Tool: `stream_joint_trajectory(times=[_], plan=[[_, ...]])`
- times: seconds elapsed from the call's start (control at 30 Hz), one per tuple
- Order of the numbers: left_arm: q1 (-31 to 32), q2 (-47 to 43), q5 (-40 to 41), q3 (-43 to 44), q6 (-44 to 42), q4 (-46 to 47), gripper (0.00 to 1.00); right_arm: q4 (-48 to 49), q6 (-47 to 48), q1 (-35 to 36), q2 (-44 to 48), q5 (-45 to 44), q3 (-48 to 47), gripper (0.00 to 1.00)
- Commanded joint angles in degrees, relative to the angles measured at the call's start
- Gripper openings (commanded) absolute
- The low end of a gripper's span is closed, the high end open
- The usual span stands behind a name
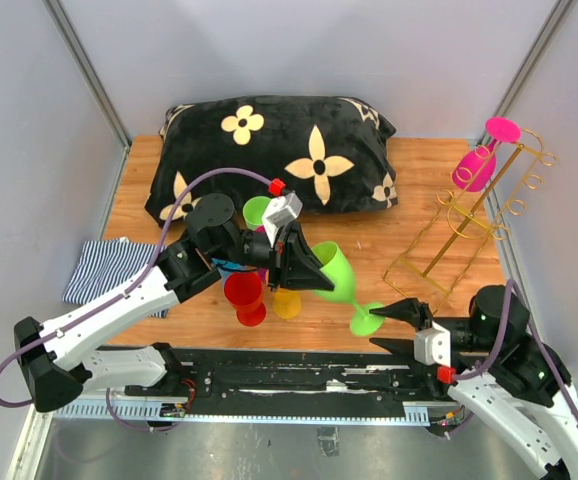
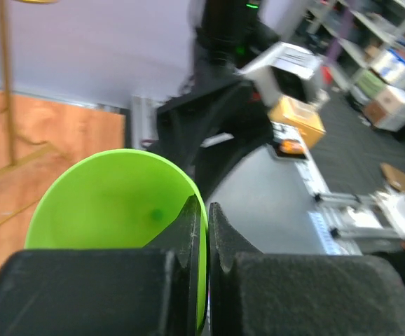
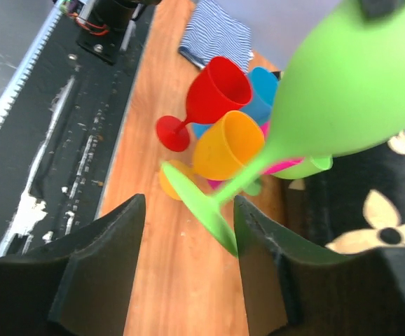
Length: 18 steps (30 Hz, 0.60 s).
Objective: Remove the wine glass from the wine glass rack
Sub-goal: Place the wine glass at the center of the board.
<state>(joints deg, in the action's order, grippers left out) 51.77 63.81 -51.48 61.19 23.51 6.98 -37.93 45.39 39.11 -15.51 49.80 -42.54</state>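
The left gripper next needs to lower outward to the bare tabletop before the pillow, which is below and outward of the gripper, and turn the tilted glass upright to release it.
My left gripper (image 1: 314, 272) is shut on the rim of a lime green wine glass (image 1: 337, 283), held tilted above the table, foot toward the right. In the left wrist view the pads pinch the green bowl wall (image 2: 111, 206), gripper (image 2: 207, 210). My right gripper (image 1: 397, 327) is open and empty, fingers either side of the green glass's foot (image 3: 209, 206), gripper (image 3: 188, 210). The gold wire wine glass rack (image 1: 469, 215) stands at the right with a pink wine glass (image 1: 481, 160) hanging upside down on its rails.
Red (image 1: 245, 297), orange (image 1: 286, 302), blue and green glasses cluster under the left gripper; they also show in the right wrist view (image 3: 220, 94). A black flowered pillow (image 1: 279, 150) lies at the back. A striped cloth (image 1: 109, 268) lies at the left.
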Motion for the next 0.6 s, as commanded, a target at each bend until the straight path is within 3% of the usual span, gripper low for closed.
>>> stream_joint_trajectory(times=[0.0,0.1,0.23,0.57], plan=[[-0.62,-0.03,15.94,2.41,-4.56,-4.6,0.0,1.26,-0.73,1.1,3.79,-4.91,-0.23,0.6],[-0.62,-1.09,26.09,2.36,-5.61,-8.08,0.01,2.9,-1.6,1.12,5.51,-6.54,-1.55,0.74],[-0.62,-1.3,33.61,3.05,-5.43,-8.93,0.0,3.54,-2.32,1.13,7.41,-5.77,-3.68,0.81],[0.0,2.24,41.25,2.07,-3.64,-4.63,0.01,5.3,-4.35,1.09,8.68,-9.99,-7.17,0.85]])
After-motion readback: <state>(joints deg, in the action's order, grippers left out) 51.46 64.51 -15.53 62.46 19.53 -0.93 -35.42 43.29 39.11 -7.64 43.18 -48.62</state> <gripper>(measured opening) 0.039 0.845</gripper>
